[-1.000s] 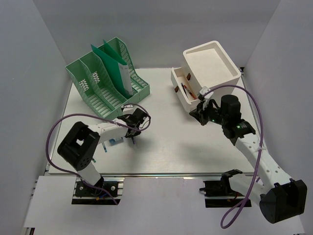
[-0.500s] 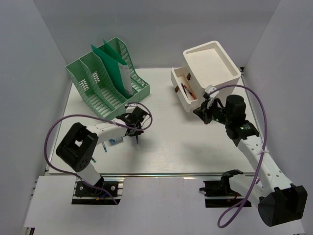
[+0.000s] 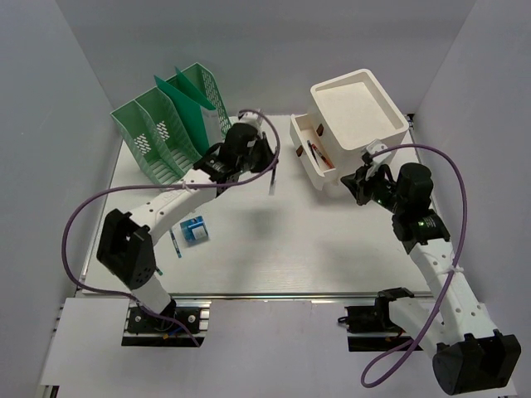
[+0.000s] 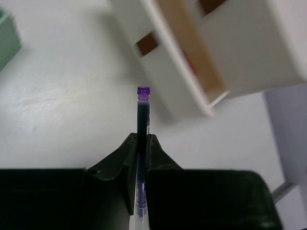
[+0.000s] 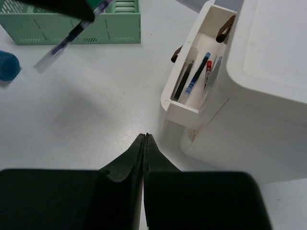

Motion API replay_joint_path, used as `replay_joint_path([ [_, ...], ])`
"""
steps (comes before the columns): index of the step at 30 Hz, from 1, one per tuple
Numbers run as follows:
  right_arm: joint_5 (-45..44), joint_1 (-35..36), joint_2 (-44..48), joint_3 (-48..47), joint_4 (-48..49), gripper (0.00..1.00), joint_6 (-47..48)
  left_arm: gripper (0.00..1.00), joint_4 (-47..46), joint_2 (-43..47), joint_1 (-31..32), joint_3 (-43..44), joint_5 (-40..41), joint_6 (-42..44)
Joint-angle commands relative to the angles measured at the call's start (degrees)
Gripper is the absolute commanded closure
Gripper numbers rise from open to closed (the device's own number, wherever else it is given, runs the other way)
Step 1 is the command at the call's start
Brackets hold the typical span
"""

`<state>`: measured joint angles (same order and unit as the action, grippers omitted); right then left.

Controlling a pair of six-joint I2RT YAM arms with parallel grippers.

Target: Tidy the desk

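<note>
The robot's left hand will first go outward and to the right in the top view, to get over the open drawer with pens already inside, at its far end (image 3: 307, 131).
My left gripper (image 3: 267, 162) hangs over the back middle of the white desk (image 3: 274, 249), shut on a purple pen (image 3: 271, 180). In the left wrist view the pen (image 4: 142, 112) sticks out past the fingertips (image 4: 153, 143) toward the white drawer box (image 4: 225, 52). The box's drawer (image 3: 311, 154) stands open with several pens (image 5: 196, 76) inside. My right gripper (image 3: 353, 184) is shut and empty, just right of the drawer; its wrist view shows the gripper (image 5: 145, 137) high over the desk before the drawer (image 5: 192, 86).
A green file organizer (image 3: 170, 128) stands at the back left. A small blue object (image 3: 195, 230) and a loose pen (image 3: 175, 245) lie at the front left. Pale grey walls enclose the desk.
The left gripper closed on the purple pen at the front left, lifted it and carried it back and right toward the drawer. The right arm drew back slightly to the right.
</note>
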<state>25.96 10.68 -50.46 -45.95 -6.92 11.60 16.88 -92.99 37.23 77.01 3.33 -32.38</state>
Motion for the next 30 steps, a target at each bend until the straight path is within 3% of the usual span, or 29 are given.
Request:
replay_joint_path([
  [1, -0.4, -1.1, 1.0, 0.6, 2.9, 1.00, -1.1, 1.00, -6.1, -4.3, -0.3, 7.3, -6.7, -2.0],
  [6, 0.2, -2.0, 1.4, 0.8, 3.0, 1.00, -1.2, 1.00, -15.8, -13.8, -0.3, 16.0, -10.4, -9.9],
  [12, 1.3, -2.5, 1.9, 1.1, 3.1, 1.00, -1.2, 1.00, -24.3, -22.1, -0.3, 21.3, -9.0, -17.5],
  [26, 2.7, -3.1, 2.3, 1.7, 3.7, 1.00, -1.3, 1.00, -31.5, -32.7, -0.8, 26.0, -8.1, -32.7],
  [29, 2.9, -3.4, 2.2, 1.7, 3.6, 1.00, -1.3, 0.95, -31.9, -33.7, -0.8, 26.4, -7.0, -33.8],
  [30, 3.0, -3.3, 2.2, 1.7, 3.5, 1.00, -1.3, 0.82, -31.8, -34.2, -0.8, 26.8, -7.2, -33.8],
])
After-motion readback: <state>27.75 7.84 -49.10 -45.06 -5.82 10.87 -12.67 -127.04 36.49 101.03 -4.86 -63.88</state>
